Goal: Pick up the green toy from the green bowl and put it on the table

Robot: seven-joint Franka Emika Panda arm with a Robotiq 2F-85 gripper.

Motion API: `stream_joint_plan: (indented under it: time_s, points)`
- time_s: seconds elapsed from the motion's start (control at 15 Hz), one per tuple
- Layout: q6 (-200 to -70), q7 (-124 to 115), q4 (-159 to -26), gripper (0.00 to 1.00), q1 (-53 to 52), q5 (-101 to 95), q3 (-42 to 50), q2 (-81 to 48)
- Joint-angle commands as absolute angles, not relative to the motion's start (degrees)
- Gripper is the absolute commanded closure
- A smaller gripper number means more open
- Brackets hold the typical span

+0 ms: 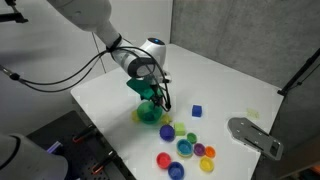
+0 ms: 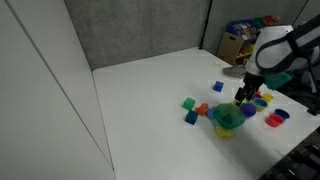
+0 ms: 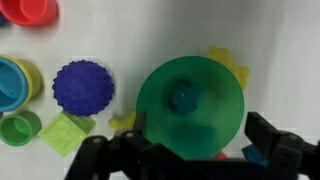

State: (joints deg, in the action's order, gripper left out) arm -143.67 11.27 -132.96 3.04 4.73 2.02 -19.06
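I will lower my gripper into the bowl [image 3: 158, 75] next and move it toward the green toy. Then my fingers will go on both sides of the toy.
The green bowl [image 3: 158, 75] fills the middle of the wrist view. It also shows in both exterior views [image 1: 149, 114] [image 2: 227, 121], near the table's front part. A small teal-green toy [image 3: 185, 97] lies in the bowl's bottom. My gripper [image 3: 195, 125] is open and empty just above the bowl, with one dark finger on each side of its near rim. In both exterior views the gripper [image 1: 151, 97] [image 2: 244, 97] points down over the bowl. The white table [image 1: 215, 80] [image 2: 150, 90] lies all around.
Beside the bowl are a purple bumpy ball [image 3: 82, 85], a blue cup [image 3: 10, 82], a red cup [image 3: 30, 12], a small green cup [image 3: 18, 128] and a green square piece [image 3: 66, 133]. A blue cube [image 1: 197, 110] and a grey object [image 1: 255, 135] lie farther off.
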Motion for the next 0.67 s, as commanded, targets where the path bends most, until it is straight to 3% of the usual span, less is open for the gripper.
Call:
stream_joint_plan:
  time_s: [0.0,0.6]
  points:
    - [-145.1,12.6,-130.4,0.0,4.7,5.3,0.3,-25.4]
    - [-149.8,11.8,-124.2,0.0,4.8,3.0,-0.8,-35.5]
